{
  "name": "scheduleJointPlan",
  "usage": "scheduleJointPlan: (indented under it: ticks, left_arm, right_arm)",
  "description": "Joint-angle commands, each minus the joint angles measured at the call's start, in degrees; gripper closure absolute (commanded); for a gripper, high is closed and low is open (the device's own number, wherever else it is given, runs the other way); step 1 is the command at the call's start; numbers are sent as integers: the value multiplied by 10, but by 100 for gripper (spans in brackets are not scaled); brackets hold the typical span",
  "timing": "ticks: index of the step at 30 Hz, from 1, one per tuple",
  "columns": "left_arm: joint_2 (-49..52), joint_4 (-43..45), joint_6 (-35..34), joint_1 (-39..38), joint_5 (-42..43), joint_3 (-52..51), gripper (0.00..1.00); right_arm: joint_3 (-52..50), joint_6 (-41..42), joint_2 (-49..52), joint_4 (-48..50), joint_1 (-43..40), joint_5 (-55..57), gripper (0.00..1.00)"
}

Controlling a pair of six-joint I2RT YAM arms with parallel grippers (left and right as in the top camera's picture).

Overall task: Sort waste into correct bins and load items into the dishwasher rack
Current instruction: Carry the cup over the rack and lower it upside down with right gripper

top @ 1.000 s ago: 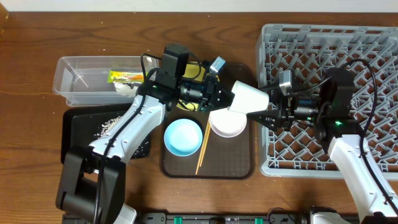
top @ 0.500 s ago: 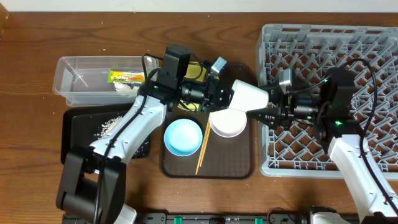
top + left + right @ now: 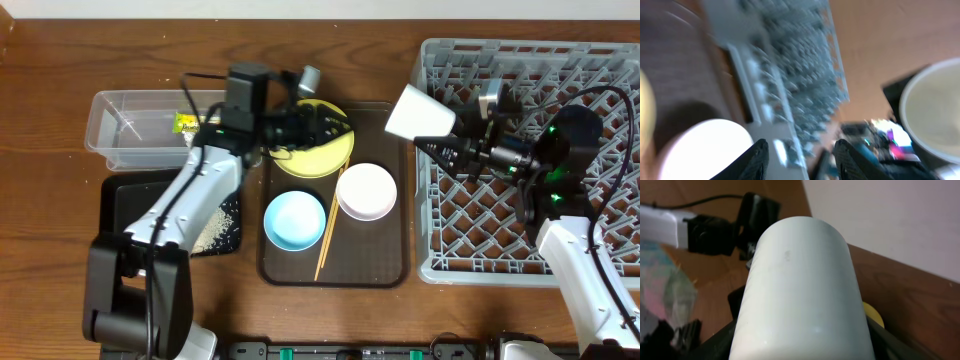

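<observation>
My right gripper tips downward and lowers the cup (image 3: 420,112) into the rack's near half next, as that lies below it and to its right in the overhead view.
My right gripper (image 3: 448,150) is shut on the small pale cup (image 3: 420,112) and holds it on its side above the left edge of the grey dishwasher rack (image 3: 560,60). The cup fills the right wrist view (image 3: 805,290). My left gripper (image 3: 322,124) is open and empty over the yellow plate (image 3: 312,152); its view is blurred, with the gripper (image 3: 802,160) before the white bowl (image 3: 695,150). The blue bowl (image 3: 295,220), the white bowl (image 3: 366,192) and the chopsticks (image 3: 328,235) lie on the brown tray (image 3: 385,262). The tissue is hidden.
The clear tub (image 3: 140,130) at the left holds the snack wrapper (image 3: 185,122). Below it the black tray (image 3: 125,205) holds rice grains (image 3: 212,225). The left arm crosses over both bins. The rack fills the right side of the table.
My left gripper has drawn back to the left, away from the cup, and uncovered the yellow plate. My right gripper has carried the cup up and to the right, to the rack's edge.
</observation>
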Motion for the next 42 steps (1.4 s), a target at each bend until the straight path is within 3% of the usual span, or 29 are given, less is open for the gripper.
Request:
scheduleJointPlan:
  ticks: [1,5,10,14,15,21,29,34,42]
  left_arm:
    - [-2,-5,27,36,-48,0,54]
    - [-12,-38,60,63,-47,0,54]
    - [-36,-75,97,70,-52,0,54]
    - [-64,-116,130,69,-96,0,54]
    - [-71,-128,141,69,-107,0,54]
    - [-119,-212,191,69,-186,0,55]
    - [-171,-286,194,69,-279,0,55]
    - [-179,-295,194,69,-282,0,55]
    - [-179,-297,193,69,-281,0,55]
  right_arm:
    - [8,62,-3,-7,-15,72,51]
    - [8,57,-3,-15,-23,144,63]
    - [11,34,-3,-16,-23,247,70]
    - [13,12,-3,-17,-23,353,97]
    - [15,5,-3,-19,-23,373,99]
    - [71,-53,-3,-140,-23,480,99]
    - [239,-90,-3,-491,-27,608,99]
    - [307,-95,-3,-684,-49,676,98]
    - [312,-90,16,-825,-122,693,99]
